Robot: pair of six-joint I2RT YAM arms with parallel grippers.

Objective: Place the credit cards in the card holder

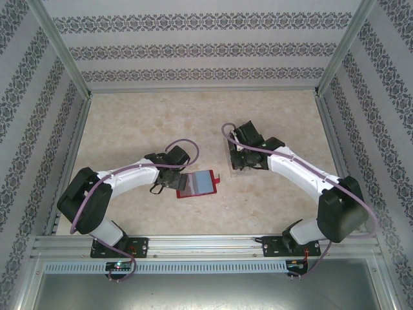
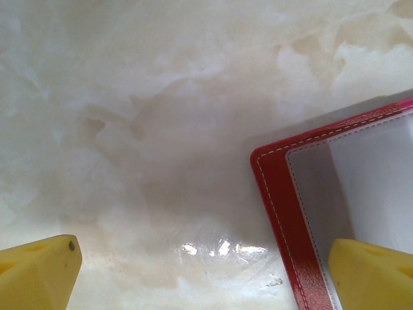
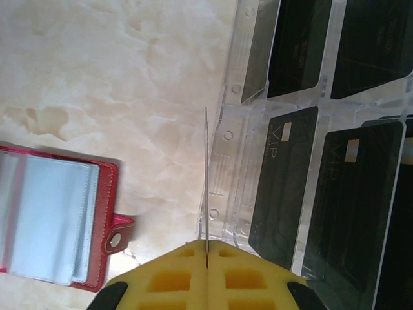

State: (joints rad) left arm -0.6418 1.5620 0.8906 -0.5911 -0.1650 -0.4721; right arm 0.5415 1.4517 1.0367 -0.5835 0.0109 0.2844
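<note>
The card in my right gripper is over the free edge of the clear stand, beside the black cards, so I need to lower my right gripper almost straight down next and let go of the card there.
The card holder (image 1: 197,183) is a red wallet lying open on the table, pale clear sleeves up and clasp tab (image 3: 118,237) to its right. My left gripper (image 1: 169,175) hovers open over the wallet's left edge (image 2: 277,194). One yellow fingertip (image 2: 371,271) is above the sleeve and the other (image 2: 39,271) is above bare table. My right gripper (image 3: 206,248) is shut on a thin credit card (image 3: 206,181) seen edge-on, beside the clear slotted stand (image 3: 235,168). Several black credit cards (image 3: 284,187) sit in the stand's slots.
The marble-look tabletop (image 1: 193,123) is walled by patterned panels (image 1: 200,45) at the back and both sides. A metal rail (image 1: 206,244) runs along the near edge where both arm bases are bolted. The stand sits partly under my right gripper (image 1: 242,160).
</note>
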